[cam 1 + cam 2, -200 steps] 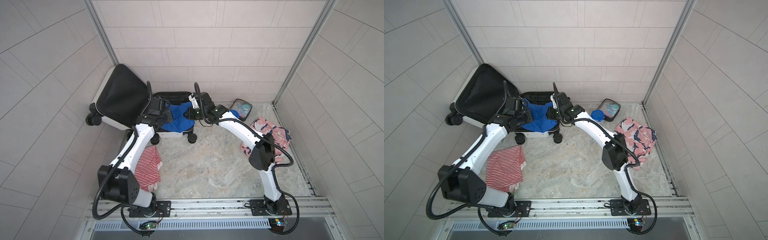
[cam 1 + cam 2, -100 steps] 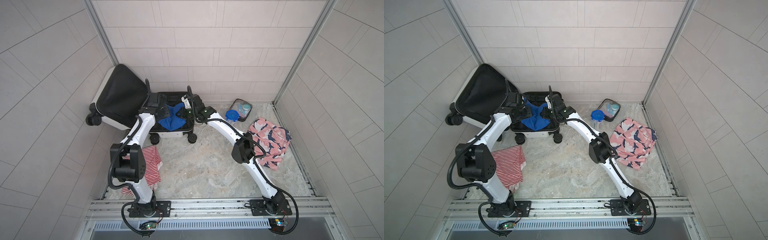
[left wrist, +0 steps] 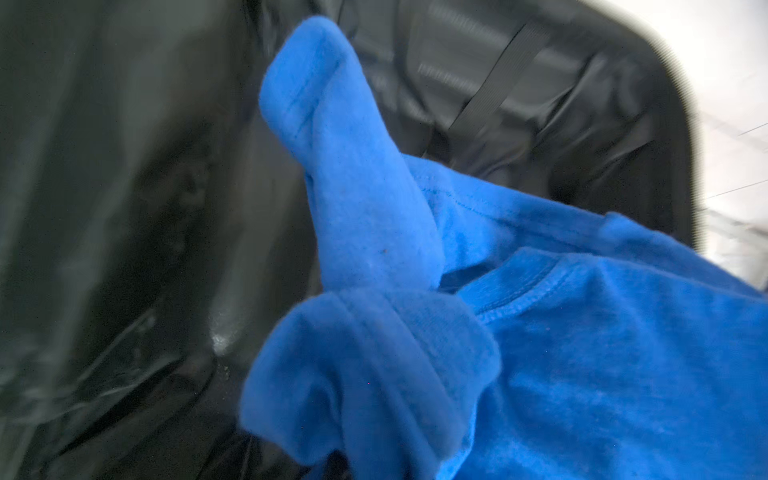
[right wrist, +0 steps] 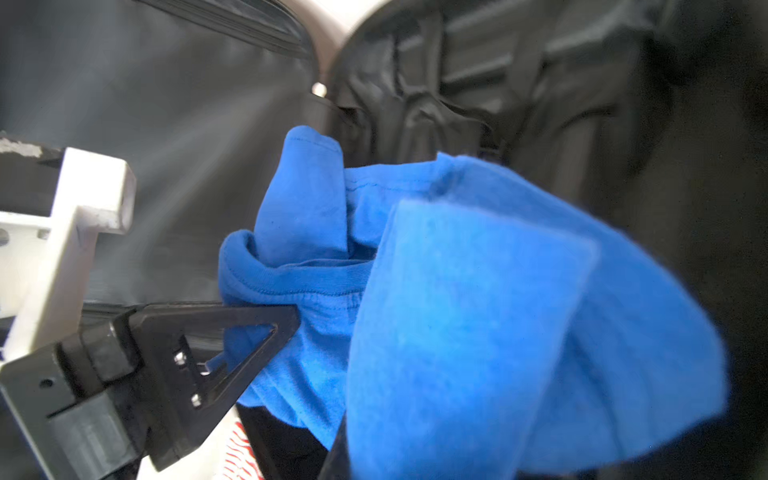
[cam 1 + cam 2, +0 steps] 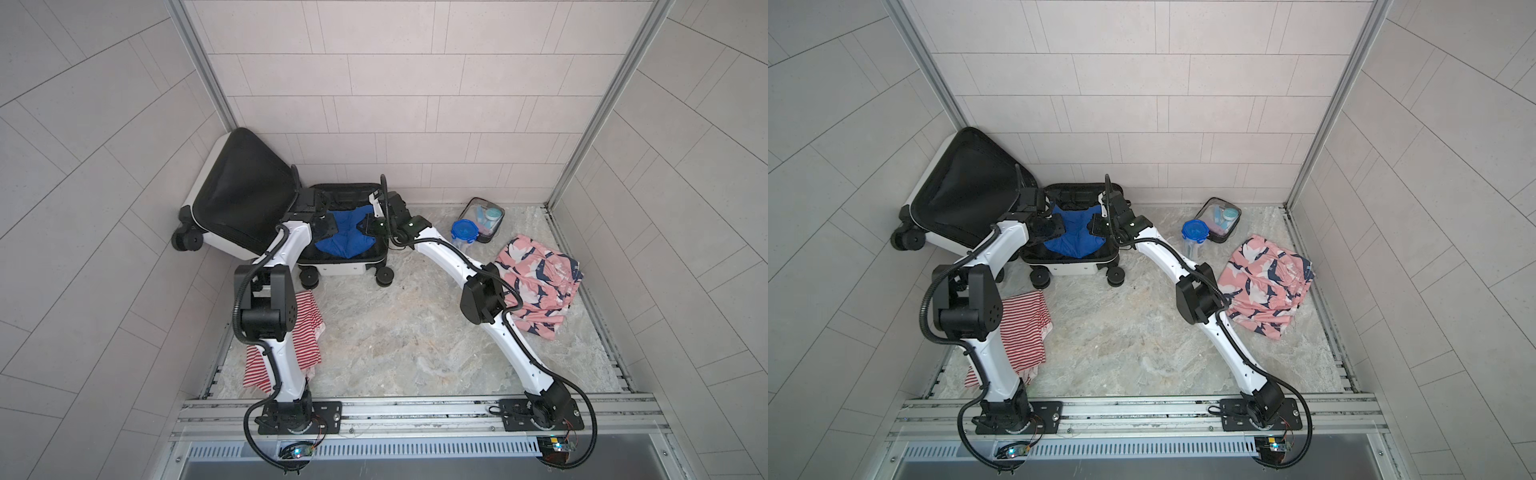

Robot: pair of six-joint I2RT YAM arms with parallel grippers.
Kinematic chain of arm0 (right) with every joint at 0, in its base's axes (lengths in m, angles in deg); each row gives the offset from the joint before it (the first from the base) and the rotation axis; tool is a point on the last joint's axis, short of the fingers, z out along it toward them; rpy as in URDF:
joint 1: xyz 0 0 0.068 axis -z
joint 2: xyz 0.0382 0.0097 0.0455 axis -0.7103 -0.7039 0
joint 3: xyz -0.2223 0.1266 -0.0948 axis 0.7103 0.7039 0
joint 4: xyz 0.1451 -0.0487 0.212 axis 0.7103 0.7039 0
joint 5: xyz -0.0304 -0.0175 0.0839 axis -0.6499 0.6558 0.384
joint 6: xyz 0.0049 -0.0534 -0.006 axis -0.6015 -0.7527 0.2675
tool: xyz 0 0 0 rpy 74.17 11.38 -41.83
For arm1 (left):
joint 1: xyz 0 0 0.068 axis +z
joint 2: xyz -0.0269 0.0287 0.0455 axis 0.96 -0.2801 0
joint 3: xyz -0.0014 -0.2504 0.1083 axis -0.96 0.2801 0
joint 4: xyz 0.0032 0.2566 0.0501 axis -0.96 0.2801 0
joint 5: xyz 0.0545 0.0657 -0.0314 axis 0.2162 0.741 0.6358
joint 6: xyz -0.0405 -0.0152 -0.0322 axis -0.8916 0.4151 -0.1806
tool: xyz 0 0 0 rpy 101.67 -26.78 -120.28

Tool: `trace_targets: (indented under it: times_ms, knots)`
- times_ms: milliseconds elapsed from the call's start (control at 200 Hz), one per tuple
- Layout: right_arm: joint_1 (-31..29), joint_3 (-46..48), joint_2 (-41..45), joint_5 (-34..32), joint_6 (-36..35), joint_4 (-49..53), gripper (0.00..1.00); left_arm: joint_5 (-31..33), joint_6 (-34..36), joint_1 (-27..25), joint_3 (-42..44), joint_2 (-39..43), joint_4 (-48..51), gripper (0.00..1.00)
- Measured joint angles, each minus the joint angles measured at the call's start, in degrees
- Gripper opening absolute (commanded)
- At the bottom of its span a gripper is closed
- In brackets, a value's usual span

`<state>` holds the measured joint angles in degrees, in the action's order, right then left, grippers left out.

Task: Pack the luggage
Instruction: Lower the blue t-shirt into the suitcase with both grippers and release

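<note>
My left gripper next lowers the blue garment's bunched side into the black-lined base, which lies open below, and releases the cloth inside the luggage point(image 5: 345, 269).
The luggage point(image 5: 345, 269) point(image 5: 1077, 268) stands open at the back left, its black-lined lid point(image 5: 241, 195) leaning on the wall. A blue garment point(image 5: 349, 239) point(image 5: 1073, 243) hangs bunched over the black-lined base. My left gripper point(image 5: 326, 226) point(image 5: 1054, 227) is shut on its left side and my right gripper point(image 5: 368, 224) point(image 5: 1096, 224) on its right side. In both wrist views the blue garment point(image 3: 582, 353) point(image 4: 457, 332) covers each gripper's own jaws. One black finger point(image 4: 216, 312) of the left gripper shows in the right wrist view, pressed into the cloth.
A red-striped garment point(image 5: 301, 332) lies on the floor beside the left arm. A pink floral garment point(image 5: 536, 282) lies at the right. A blue-lidded container point(image 5: 463, 230) and a clear toiletry pouch point(image 5: 484, 216) stand near the back wall.
Both grippers have carried the blue garment a little further back and left over the luggage's base. Both upper arms have tipped forward, with their elbows lowered.
</note>
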<state>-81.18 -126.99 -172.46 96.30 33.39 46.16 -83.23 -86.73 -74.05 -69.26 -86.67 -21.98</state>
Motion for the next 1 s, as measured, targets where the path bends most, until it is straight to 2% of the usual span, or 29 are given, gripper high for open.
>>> trace_targets:
  times_ms: [135,180,390,500,565,665,936,1001]
  knots:
    - [0.0,0.0,-1.62,-0.98,-0.26,0.61,0.0,-0.59,0.22,0.59,0.0,-2.25,0.02,0.0]
    - [0.0,0.0,-1.84,-1.44,-0.46,1.05,0.03,-0.66,0.22,0.83,-0.07,-2.86,0.15,0.0]
    - [0.0,-0.33,-1.9,-3.52,-1.7,2.23,0.38,-0.55,0.22,1.88,-0.94,-4.76,1.07,0.0]
    - [0.0,-1.42,-1.9,-4.44,-2.89,3.02,0.64,-0.31,0.24,2.36,-3.26,-6.88,3.02,0.0]
    - [0.02,-2.08,-1.9,-4.79,-3.34,3.37,0.73,-0.26,0.28,2.58,-4.79,-8.28,4.42,0.0]
    - [-0.02,-2.32,-1.9,-5.46,-3.72,3.87,0.78,-0.26,0.57,2.86,-6.73,-10.23,6.1,0.0]
    - [-0.48,-2.32,-0.5,-7.58,-5.49,6.43,0.82,1.38,0.87,3.19,-7.72,-11.45,8.37,0.0]
    - [-0.57,-2.32,0.5,-8.68,-5.68,7.82,0.83,1.86,0.92,3.19,-8.31,-11.47,9.09,0.04]
